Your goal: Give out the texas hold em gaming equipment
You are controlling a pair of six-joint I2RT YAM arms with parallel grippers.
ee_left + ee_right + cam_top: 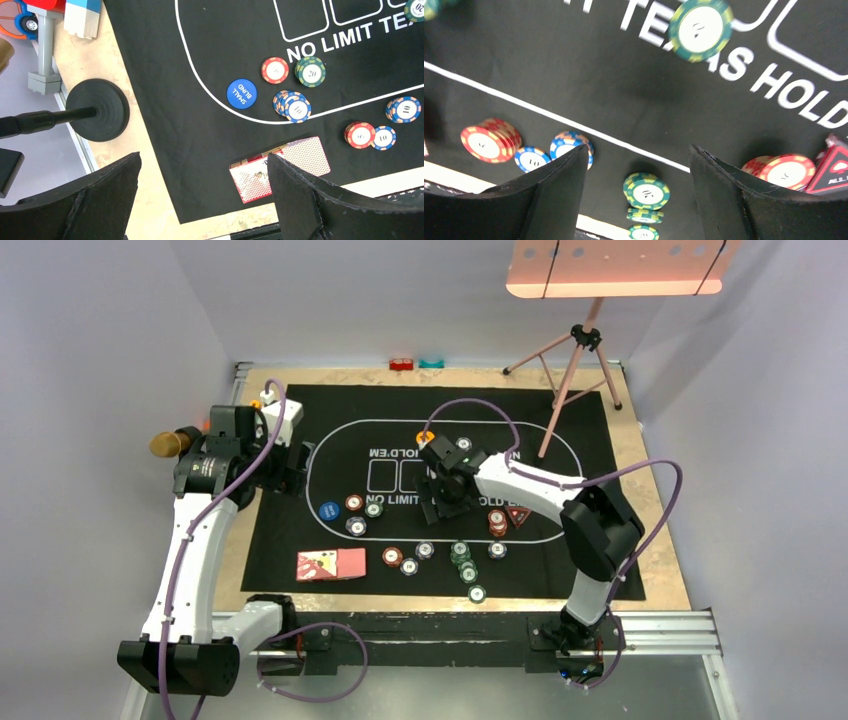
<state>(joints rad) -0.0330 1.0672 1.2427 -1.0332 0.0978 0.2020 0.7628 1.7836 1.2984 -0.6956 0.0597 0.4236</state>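
Note:
The right gripper moves back and down onto the top chip (459, 549) (647, 193) of the green stack by the white line next.
Poker chips lie on the black mat (280, 540). My left gripper (292, 472) hangs open and empty over the mat's left edge; in the left wrist view (205, 197) the pink-red-backed cards (250, 182) lie by its right finger. Beyond them lie the blue disc (241, 93), a red chip (274, 70), a green stack (310, 71) and a blue-white stack (292, 104). My right gripper (440, 505) is open and empty mid-mat. A green chip stack (646, 190) shows between its fingers (564, 180), a red stack (786, 170) and the red triangle marker (834, 170) to its right. The orange disc (425, 438) lies behind it.
A gold-headed microphone (168, 443) and toy bricks (278, 415) stand off the mat at the left, near my left wrist. A round black stand base (97, 110) sits on the wood there. A pink tripod (575, 360) stands at the back right.

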